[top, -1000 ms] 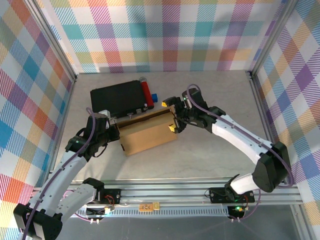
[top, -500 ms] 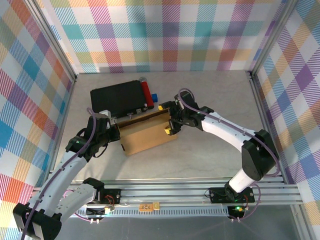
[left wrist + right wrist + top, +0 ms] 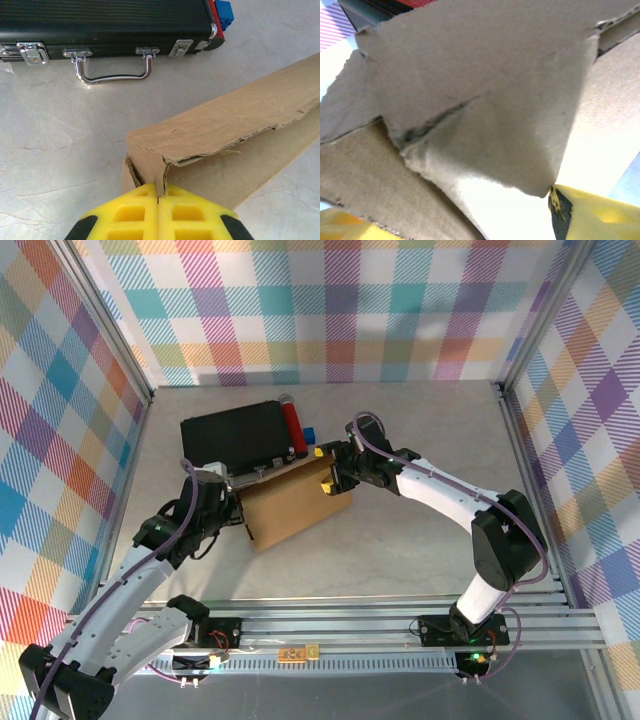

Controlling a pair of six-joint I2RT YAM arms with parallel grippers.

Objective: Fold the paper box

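I will pull the box's torn corner point(image 3: 163, 175) back toward the box's base with my left gripper and release it there, as the box's long side still gapes open beside it.
The paper box point(image 3: 290, 502) is a brown cardboard mailer, partly folded, standing on the table between my two arms. My left gripper point(image 3: 236, 508) is at its left end. In the left wrist view the yellow fingers point(image 3: 135, 210) are shut on the box's torn corner point(image 3: 162, 175), and a long side wall point(image 3: 225, 115) runs off to the right. My right gripper point(image 3: 331, 476) is at the box's right end. In the right wrist view a cardboard flap point(image 3: 480, 90) lies between its two yellow fingers point(image 3: 590, 215), which stand apart; the flap's corner touches the right finger.
A black flat case point(image 3: 238, 436) with a metal handle point(image 3: 112, 75) lies just behind the box. A red cylinder point(image 3: 291, 426) and a small blue block point(image 3: 310, 435) lie at the case's right side. Checkered walls enclose the table, and there is free surface to the right and in front.
My right gripper has moved left onto the box's right end and its jaws have narrowed. The box has shifted and turned slightly. My left gripper keeps its hold on the corner.
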